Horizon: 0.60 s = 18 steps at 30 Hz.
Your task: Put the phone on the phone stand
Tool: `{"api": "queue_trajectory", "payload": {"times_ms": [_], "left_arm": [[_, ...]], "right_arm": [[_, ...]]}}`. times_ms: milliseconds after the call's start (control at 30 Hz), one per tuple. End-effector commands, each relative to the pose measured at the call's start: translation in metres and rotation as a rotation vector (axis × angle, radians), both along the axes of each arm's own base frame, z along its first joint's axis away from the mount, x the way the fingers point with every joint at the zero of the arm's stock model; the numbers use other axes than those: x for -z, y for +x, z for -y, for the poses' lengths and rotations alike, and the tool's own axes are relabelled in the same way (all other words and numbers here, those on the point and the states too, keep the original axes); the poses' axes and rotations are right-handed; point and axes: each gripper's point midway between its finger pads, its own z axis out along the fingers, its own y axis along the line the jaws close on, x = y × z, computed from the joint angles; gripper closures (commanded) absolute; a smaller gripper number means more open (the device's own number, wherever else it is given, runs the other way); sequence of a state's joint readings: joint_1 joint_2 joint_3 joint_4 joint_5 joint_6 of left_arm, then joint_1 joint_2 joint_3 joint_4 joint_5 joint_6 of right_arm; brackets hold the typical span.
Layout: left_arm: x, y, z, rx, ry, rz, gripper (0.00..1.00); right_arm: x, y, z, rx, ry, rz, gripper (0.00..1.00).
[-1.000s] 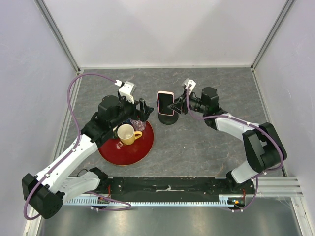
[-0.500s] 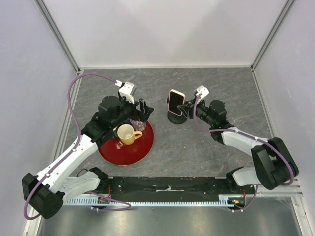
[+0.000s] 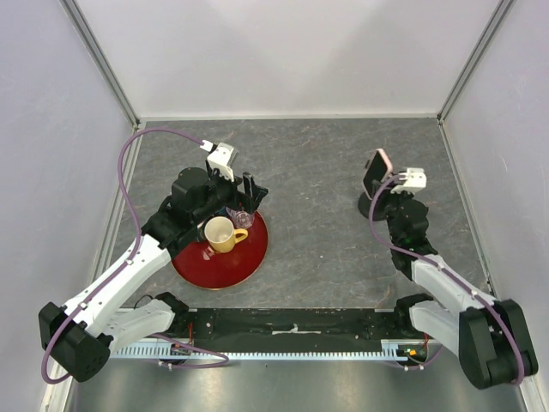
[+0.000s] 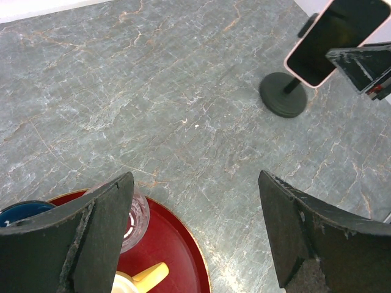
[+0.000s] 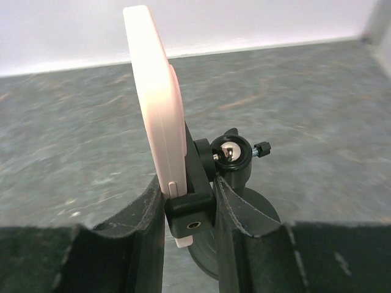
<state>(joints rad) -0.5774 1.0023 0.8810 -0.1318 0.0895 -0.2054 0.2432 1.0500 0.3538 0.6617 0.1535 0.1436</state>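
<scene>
The right gripper needs to turn toward the bare tabletop by the wall [image 3: 461, 256], which is back from it and to its right in the top view, then carry the phone stand there and release it.
The phone [image 3: 375, 172], pink-rimmed with a dark screen, stands on edge in the clamp head of the black phone stand [image 3: 367, 204] at the right of the table. In the right wrist view my right gripper [image 5: 188, 192] is shut on the phone [image 5: 156, 91] and the clamp head [image 5: 192, 217] together, one finger on the pink side and the other against the back by the ball joint [image 5: 231, 152]. The left wrist view shows the phone [image 4: 333, 39] above the disc base [image 4: 283, 94]. My left gripper [image 3: 249, 190] hangs open over the tray's far edge, with nothing between its fingers.
A red round tray [image 3: 244, 262] lies left of centre with a yellow mug [image 3: 221, 233] and a clear glass [image 3: 242, 219] on it. A blue cup [image 4: 18, 210] shows at the tray's edge. White walls close in the table on three sides.
My right gripper has swung from the table's middle to the right, taking the phone and its stand along. The left arm has not moved.
</scene>
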Motion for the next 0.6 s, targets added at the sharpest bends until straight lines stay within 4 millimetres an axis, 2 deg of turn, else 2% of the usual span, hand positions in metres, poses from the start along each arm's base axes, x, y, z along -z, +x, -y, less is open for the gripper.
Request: {"api": "queue_trajectory", "payload": {"times_ms": [0, 133, 200, 567], "left_arm": [[-0.008, 0.0, 0.004, 0.011, -0.048, 0.009, 0.12], [-0.008, 0.0, 0.005, 0.012, -0.049, 0.007, 0.12], [-0.009, 0.0, 0.005, 0.012, -0.05, 0.009, 0.12], [-0.006, 0.0, 0.005, 0.012, -0.046, 0.003, 0.12]], "right_arm": [[-0.065, -0.013, 0.066, 0.313, 0.092, 0.224, 1.0], [-0.063, -0.037, 0.111, 0.548, 0.131, 0.226, 1.0], [-0.062, -0.048, 0.125, 0.622, 0.148, 0.229, 1.0], [-0.057, -0.09, 0.174, 0.902, 0.166, 0.237, 1.0]]}}
